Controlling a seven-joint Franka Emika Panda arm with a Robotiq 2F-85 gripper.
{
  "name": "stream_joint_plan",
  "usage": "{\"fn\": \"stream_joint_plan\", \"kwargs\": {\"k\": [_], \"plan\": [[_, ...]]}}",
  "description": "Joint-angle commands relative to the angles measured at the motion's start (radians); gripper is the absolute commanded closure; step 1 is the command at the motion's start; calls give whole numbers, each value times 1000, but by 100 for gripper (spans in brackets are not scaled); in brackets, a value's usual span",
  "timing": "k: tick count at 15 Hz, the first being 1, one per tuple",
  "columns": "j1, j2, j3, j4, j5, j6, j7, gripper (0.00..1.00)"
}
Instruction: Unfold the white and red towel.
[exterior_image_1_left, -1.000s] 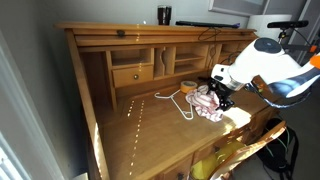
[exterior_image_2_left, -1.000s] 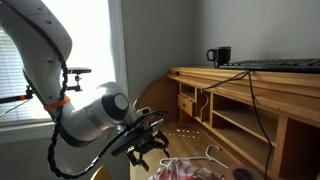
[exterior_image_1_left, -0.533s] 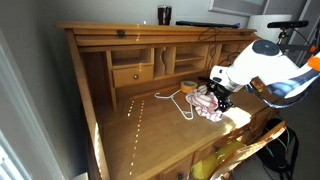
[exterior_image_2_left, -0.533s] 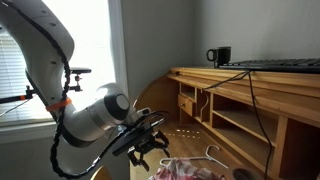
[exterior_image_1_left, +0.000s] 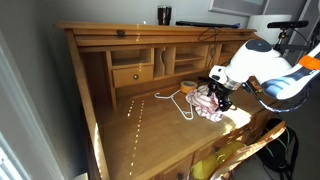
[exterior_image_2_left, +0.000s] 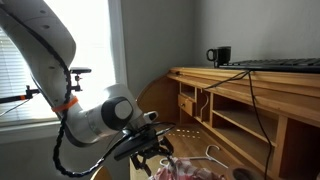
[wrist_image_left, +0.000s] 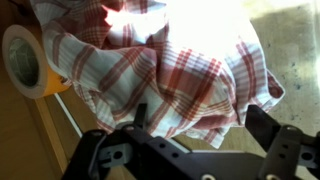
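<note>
Next, my gripper lowers toward the hanger side onto a hem corner (wrist_image_left: 214, 136) of the towel and closes, as that corner sticks out of the heap between my open fingers.
The white and red towel (exterior_image_1_left: 207, 104) lies crumpled in a heap on the wooden desk (exterior_image_1_left: 140, 130), toward its right side. It shows at the bottom edge of an exterior view (exterior_image_2_left: 192, 170) and fills the wrist view (wrist_image_left: 170, 60), wrinkled, with red plaid stripes. My gripper (exterior_image_1_left: 220, 97) hangs just above the towel's near edge. It is open, with one finger on either side of the towel's hem in the wrist view (wrist_image_left: 200, 125), and holds nothing.
A white wire hanger (exterior_image_1_left: 172, 100) lies on the desk beside the towel. A roll of tape (wrist_image_left: 25, 60) sits next to the cloth. The desk's hutch has cubbies and a drawer (exterior_image_1_left: 132, 75). A black mug (exterior_image_2_left: 220, 56) stands on its top shelf.
The arm has dropped a little and shifted toward the towel. The towel has not moved.
</note>
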Motion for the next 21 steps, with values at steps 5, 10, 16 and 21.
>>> {"fn": "stream_joint_plan", "kwargs": {"k": [5,10,16,21], "plan": [[37,-14,64,30,-16,-141,-108,0],[61,19,83,63,-19,-193,-137,26],[71,77,66,128,-53,-204,-131,47],[-32,118,178,149,-37,-181,-208,37]]}}
